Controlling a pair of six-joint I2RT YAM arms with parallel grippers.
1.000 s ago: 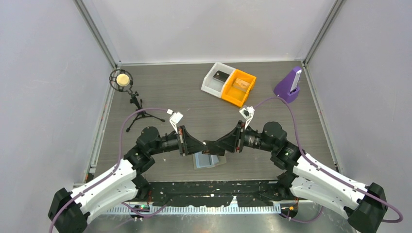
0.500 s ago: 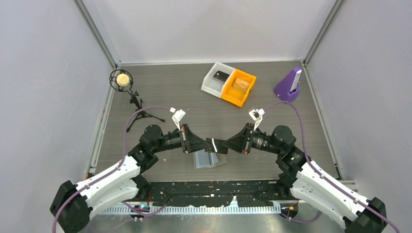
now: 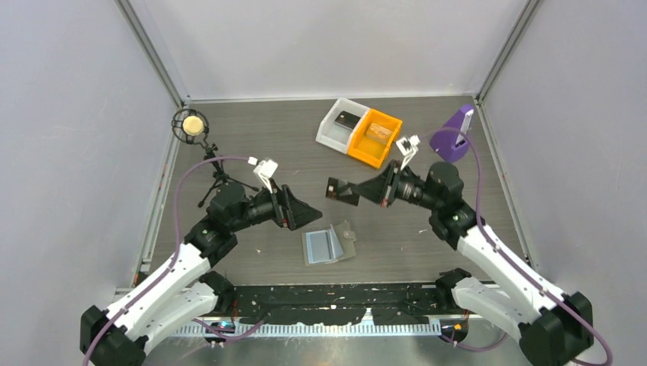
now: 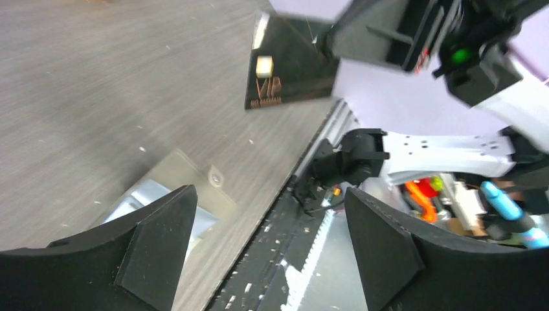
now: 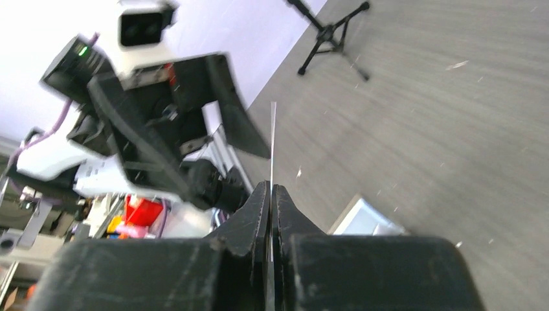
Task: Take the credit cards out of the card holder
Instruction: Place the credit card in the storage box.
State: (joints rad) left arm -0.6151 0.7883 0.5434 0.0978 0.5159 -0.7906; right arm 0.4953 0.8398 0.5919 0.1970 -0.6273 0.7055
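Note:
The black VIP card (image 3: pixel 341 191) needs to get over the white bin, so my right gripper will first move away from my base and then lower the card.
The card holder (image 3: pixel 329 245) lies open on the table, its light blue panels facing up, a tab on its right edge. A black credit card (image 3: pixel 341 191) marked VIP (image 4: pixel 291 65) hangs above the table behind the holder, and my right gripper (image 3: pixel 358 191) is shut on its edge. The right wrist view shows the card edge-on (image 5: pixel 272 139) between the closed fingers (image 5: pixel 256 214). My left gripper (image 3: pixel 309 216) stands open and empty just left of the holder. In the left wrist view the holder (image 4: pixel 188 184) shows partly behind the left finger.
A white bin (image 3: pixel 326 123) with a dark card in it and an orange bin (image 3: pixel 393 122) stand at the back. A purple stand (image 3: pixel 452 136) is at the back right. A microphone on a tripod (image 3: pixel 191 126) is at the back left.
Both grippers met over the holder with the card between them. My left gripper has opened and drawn back left. My right gripper has shut on the card and carried it back and right.

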